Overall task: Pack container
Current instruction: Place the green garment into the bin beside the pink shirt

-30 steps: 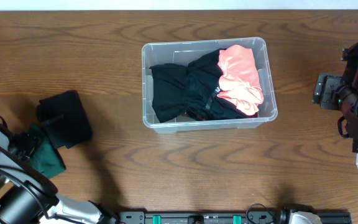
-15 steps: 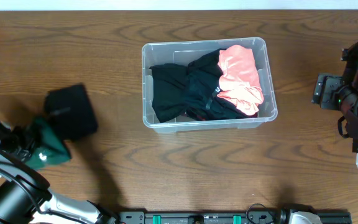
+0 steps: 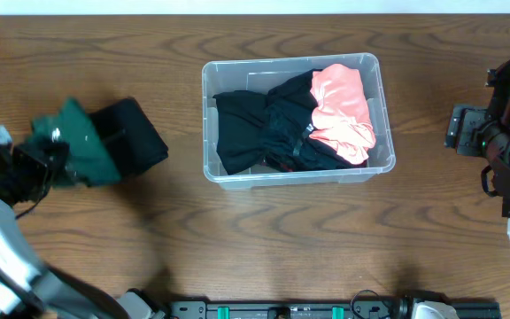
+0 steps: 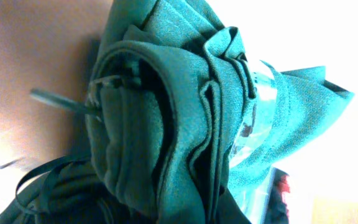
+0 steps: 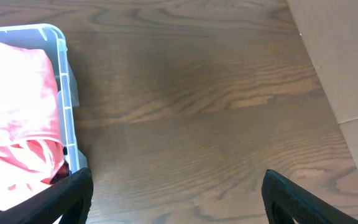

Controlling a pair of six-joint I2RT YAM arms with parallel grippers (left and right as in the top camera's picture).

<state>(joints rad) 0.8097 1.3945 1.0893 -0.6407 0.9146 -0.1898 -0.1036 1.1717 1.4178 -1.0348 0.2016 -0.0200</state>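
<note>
I will carry the green garment (image 3: 82, 146) onto the container's black clothes, right of my left gripper in the overhead view, and release it.
The clear container (image 3: 209, 81) stands at the table's middle, far side. Inside it lie black clothes (image 3: 259, 133) and a coral-pink garment (image 3: 343, 105), which the right wrist view shows as pink cloth (image 5: 17, 118) behind the bin wall (image 5: 67, 93). At the far left my left gripper (image 3: 42, 159) is shut on a bunched green garment (image 3: 82, 146); a black cloth (image 3: 135, 142) lies on the table on its right side. The green garment (image 4: 166, 124) fills the left wrist view and hides the fingers. My right gripper (image 5: 179, 199) is open over bare wood, right of the container.
The right arm (image 3: 503, 151) sits at the table's right edge. Brown cardboard (image 5: 347, 56) lies at the right in the right wrist view. A black rail (image 3: 326, 310) runs along the near edge. Wood stretches between the green garment and the container.
My left gripper has shut on the green garment and carried it, shifting the black cloth along the table, away from the near left corner toward the far side and slightly right. The right arm has stayed put.
</note>
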